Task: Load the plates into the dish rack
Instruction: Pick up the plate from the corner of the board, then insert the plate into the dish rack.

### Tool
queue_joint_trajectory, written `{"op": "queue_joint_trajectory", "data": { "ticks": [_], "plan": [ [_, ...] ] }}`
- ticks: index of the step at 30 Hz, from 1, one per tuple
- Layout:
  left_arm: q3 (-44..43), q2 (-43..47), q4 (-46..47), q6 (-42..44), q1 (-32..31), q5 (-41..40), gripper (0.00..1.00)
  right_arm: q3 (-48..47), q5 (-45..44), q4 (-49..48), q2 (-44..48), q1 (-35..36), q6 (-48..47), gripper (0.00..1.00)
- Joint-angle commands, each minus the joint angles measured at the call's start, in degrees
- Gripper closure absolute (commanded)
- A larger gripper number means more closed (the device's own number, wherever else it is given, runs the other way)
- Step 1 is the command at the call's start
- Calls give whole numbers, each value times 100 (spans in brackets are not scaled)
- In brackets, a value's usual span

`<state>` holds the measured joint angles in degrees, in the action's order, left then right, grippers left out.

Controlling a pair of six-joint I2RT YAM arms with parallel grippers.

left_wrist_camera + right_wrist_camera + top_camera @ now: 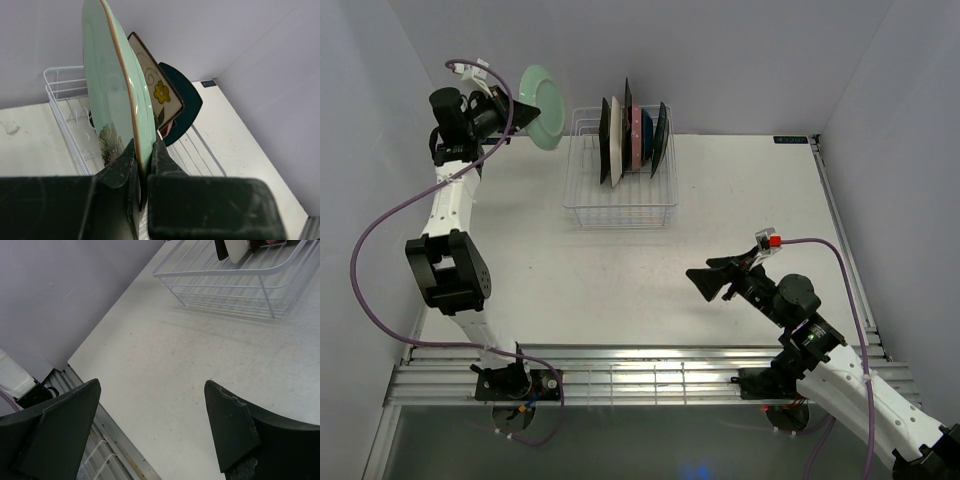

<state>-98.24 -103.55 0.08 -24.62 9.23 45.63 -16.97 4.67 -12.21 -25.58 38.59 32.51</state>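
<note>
The rack (590, 205) is empty between its edge by the green plate and the nearest dark plate, so my left gripper should move down toward that gap next.
My left gripper (525, 115) is shut on the rim of a round pale green plate (542, 106), held on edge in the air left of the white wire dish rack (590, 205). In the left wrist view the green plate (107, 85) rises from between the fingers (120, 162), with a floral square plate (157, 87) and a dark teal plate (187, 102) behind it. Several plates (632, 140) stand upright in the rack's far half. My right gripper (708, 280) hovers open over the bare table at the near right, and between its fingers (230, 425) there is nothing.
The rack's near half (225, 282) holds no plates. Grey walls close the table on the left, back and right. A metal rail (650, 375) runs along the near edge by the arm bases.
</note>
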Motion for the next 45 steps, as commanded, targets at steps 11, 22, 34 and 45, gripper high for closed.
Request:
{"op": "queue_joint_trajectory", "data": {
  "ticks": [11,22,34,45],
  "plan": [
    [332,-858,2453,-1308,88,816,100,-34,87,-326,62,-18,45,10],
    [401,-1370,2488,-764,-141,562,100,89,78,-370,132,-18,71,10],
    [209,-948,2480,-860,-185,597,100,63,113,-414,62,-18,53,10],
    [-274,-1044,2453,-1158,-185,701,100,10,114,-379,53,-18,53,10]
  ]
}}
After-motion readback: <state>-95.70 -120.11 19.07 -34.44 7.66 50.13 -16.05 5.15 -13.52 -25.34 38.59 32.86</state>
